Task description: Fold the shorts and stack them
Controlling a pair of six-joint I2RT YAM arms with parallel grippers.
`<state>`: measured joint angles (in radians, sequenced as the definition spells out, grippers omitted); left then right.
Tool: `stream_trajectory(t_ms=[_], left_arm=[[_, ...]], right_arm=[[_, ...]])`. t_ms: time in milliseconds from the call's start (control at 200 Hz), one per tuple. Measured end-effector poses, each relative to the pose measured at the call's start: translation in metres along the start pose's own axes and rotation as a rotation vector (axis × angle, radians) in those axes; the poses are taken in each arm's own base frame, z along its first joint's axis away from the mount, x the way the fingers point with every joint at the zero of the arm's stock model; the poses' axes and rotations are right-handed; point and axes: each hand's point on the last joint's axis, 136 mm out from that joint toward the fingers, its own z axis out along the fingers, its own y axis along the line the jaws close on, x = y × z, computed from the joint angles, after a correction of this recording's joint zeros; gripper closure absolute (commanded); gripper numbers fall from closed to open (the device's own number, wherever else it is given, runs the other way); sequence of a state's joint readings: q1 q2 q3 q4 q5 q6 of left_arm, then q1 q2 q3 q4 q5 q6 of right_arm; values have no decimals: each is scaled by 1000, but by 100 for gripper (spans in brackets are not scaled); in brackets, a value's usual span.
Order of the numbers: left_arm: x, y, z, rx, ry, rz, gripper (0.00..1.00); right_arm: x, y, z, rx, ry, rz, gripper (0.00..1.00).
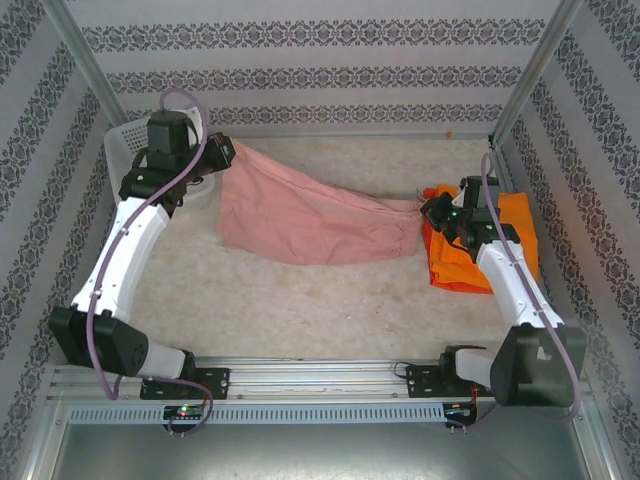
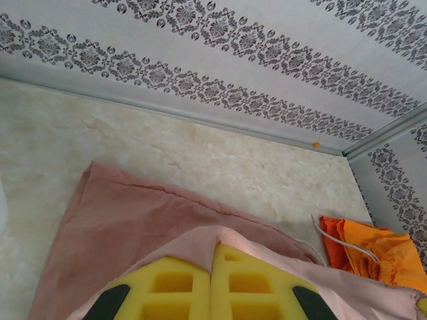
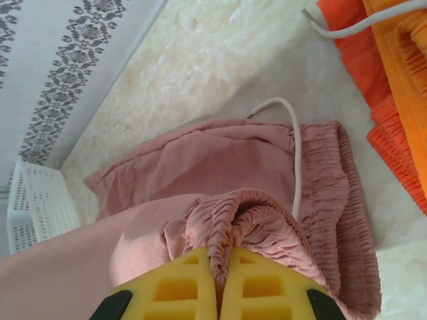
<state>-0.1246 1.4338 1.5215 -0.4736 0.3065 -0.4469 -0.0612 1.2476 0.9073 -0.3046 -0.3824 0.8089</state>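
Observation:
Next, my right gripper carries the gathered waistband outward and down onto the half of the shorts already lying on the table [image 1: 394,178] [image 3: 230,100] and releases it, since it still hangs above the table.
The dusty pink shorts [image 1: 300,215] hang stretched across the middle of the table between both arms. My left gripper [image 2: 212,257] is shut on a hem corner of the pink shorts [image 2: 133,220] at the back left. My right gripper [image 3: 220,263] is shut on the gathered waistband of the pink shorts [image 3: 220,167], whose white drawstring [image 3: 295,157] trails over the cloth. The bright orange shorts [image 1: 515,235] and red-orange shorts [image 1: 450,265] lie piled at the right, partly under my right arm.
A white mesh basket [image 1: 125,150] stands at the back left behind my left arm, and its corner [image 3: 30,200] appears in the right wrist view. Patterned walls close in the back and both sides. Bare marbled tabletop [image 1: 300,310] lies in front of the pink cloth.

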Motion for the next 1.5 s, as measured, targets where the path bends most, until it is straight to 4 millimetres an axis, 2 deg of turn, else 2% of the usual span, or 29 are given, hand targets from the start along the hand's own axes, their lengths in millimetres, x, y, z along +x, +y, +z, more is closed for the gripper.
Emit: stream_trajectory(t_ms=[100, 365, 545, 594, 644, 734, 769, 839, 904, 989, 1094, 1194, 1254, 1299, 1379, 1499], left_arm=[[-1, 3, 13, -8, 18, -2, 100], [15, 22, 50, -57, 105, -26, 100], [15, 35, 83, -95, 137, -34, 98], [15, 39, 96, -103, 149, -39, 95], [15, 44, 109, -108, 159, -44, 90], [10, 54, 140, -104, 177, -75, 71], [6, 58, 150, -97, 181, -94, 66], [-5, 66, 170, -74, 188, -128, 51], [-19, 70, 179, -59, 182, -147, 38], [-35, 68, 168, -48, 168, -133, 27], [-46, 49, 132, -19, 145, -116, 13], [-31, 28, 82, 19, 133, -114, 1], [-17, 17, 56, 55, 113, -122, 0], [-5, 11, 46, 81, 99, -132, 0], [21, 10, 46, 110, 116, -159, 0], [77, 24, 78, 98, 220, -217, 0]], right_arm=[[-5, -5, 10, 16, 11, 19, 100], [-14, -14, 37, 40, 52, 51, 100], [-23, -16, 56, 55, 64, 74, 98], [-28, -16, 63, 60, 64, 79, 92], [-33, -16, 70, 65, 62, 88, 79], [-46, -16, 84, 73, 54, 116, 48], [-54, -16, 88, 73, 46, 133, 40], [-69, -12, 90, 62, 21, 166, 29], [-81, -5, 87, 44, -5, 182, 20], [-93, 7, 78, 13, -50, 196, 14], [-95, 23, 60, -31, -88, 188, 9], [-84, 42, 48, -73, -91, 158, 6], [-73, 54, 50, -95, -69, 135, 5], [-61, 63, 55, -112, -38, 115, 4], [-35, 76, 69, -132, 40, 87, 3], [4, 81, 93, -127, 152, 66, 2]])
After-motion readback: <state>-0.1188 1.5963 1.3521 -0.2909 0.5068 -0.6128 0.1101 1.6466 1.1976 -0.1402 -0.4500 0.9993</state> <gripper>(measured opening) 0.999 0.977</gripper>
